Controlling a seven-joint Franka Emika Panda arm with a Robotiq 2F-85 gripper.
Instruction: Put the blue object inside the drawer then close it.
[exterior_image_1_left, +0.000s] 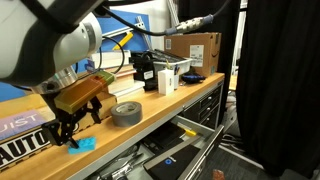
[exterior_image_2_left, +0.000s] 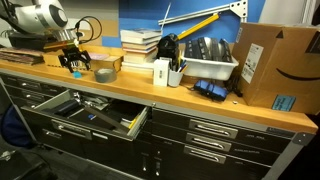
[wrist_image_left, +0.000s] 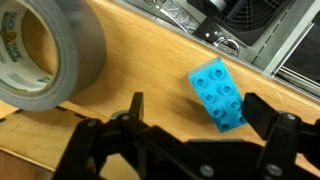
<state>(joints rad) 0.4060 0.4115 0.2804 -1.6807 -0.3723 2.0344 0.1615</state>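
My gripper will shift to the right in the wrist view and lower its fingers along the block's long sides, because the block (exterior_image_1_left: 85, 145) (wrist_image_left: 217, 95) is below it and off-centre that way.
The blue object (wrist_image_left: 217, 95) is a small cyan studded block lying flat on the wooden bench top, next to a grey tape roll (wrist_image_left: 45, 55). In the wrist view my gripper (wrist_image_left: 200, 115) is open, and the block lies between the fingers, nearer the right one. In an exterior view the gripper (exterior_image_1_left: 70, 125) hovers just over the block (exterior_image_1_left: 85, 145) at the bench's front edge. The drawer (exterior_image_2_left: 95, 112) is pulled open below the bench and holds tools; it also shows in an exterior view (exterior_image_1_left: 170, 150). In that exterior view the block shows just below the gripper (exterior_image_2_left: 73, 62).
The tape roll (exterior_image_1_left: 126, 112) sits close beside the gripper. A small wooden box (exterior_image_2_left: 105, 62), stacked books (exterior_image_2_left: 140, 45), a white bin (exterior_image_2_left: 205, 65) and a cardboard box (exterior_image_2_left: 275, 65) stand further along the bench. Closed black cabinet drawers (exterior_image_2_left: 215, 130) sit beside the open one.
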